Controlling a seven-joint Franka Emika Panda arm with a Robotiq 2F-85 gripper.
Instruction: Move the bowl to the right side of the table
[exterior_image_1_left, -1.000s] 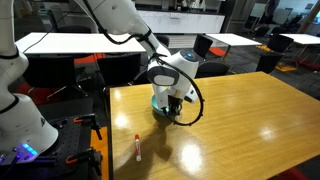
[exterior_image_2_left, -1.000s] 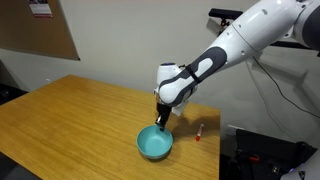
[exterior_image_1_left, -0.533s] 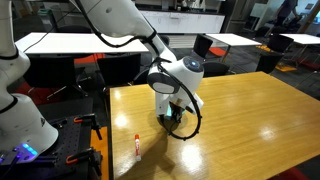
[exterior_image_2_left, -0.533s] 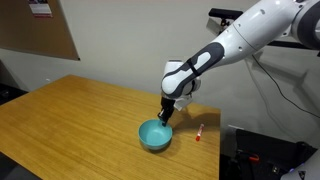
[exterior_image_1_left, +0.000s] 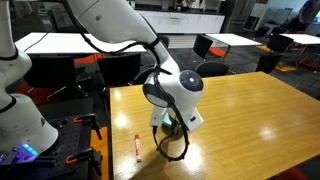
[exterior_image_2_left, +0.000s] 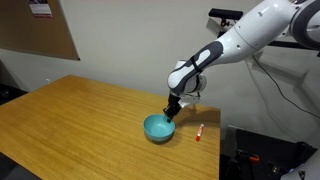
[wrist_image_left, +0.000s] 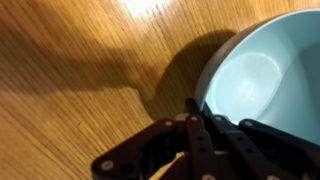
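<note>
The bowl's near rim is pinched between my gripper's fingers, so next I should move the bowl a little toward the red-and-white marker pen and let go there.
The small teal bowl (exterior_image_2_left: 158, 128) sits on the light-brown wooden table (exterior_image_2_left: 70, 125) and also shows in the wrist view (wrist_image_left: 262, 75). In an exterior view the arm hides most of the bowl; a teal sliver (exterior_image_1_left: 171, 121) shows. My gripper (exterior_image_2_left: 171, 112) is at the bowl's rim, shut on it: in the wrist view the fingers (wrist_image_left: 200, 118) pinch the near rim, one inside and one outside.
A thin red-and-white marker pen (exterior_image_1_left: 135, 146) lies on the table near its edge, also visible in an exterior view (exterior_image_2_left: 200, 131) beside the bowl. White-topped tables (exterior_image_1_left: 60, 42) and black chairs stand behind. The table (exterior_image_1_left: 260, 120) stretches wide beyond the arm.
The gripper has dragged the bowl across the table toward the marker pen and the table's near edge; the arm has swung with it.
</note>
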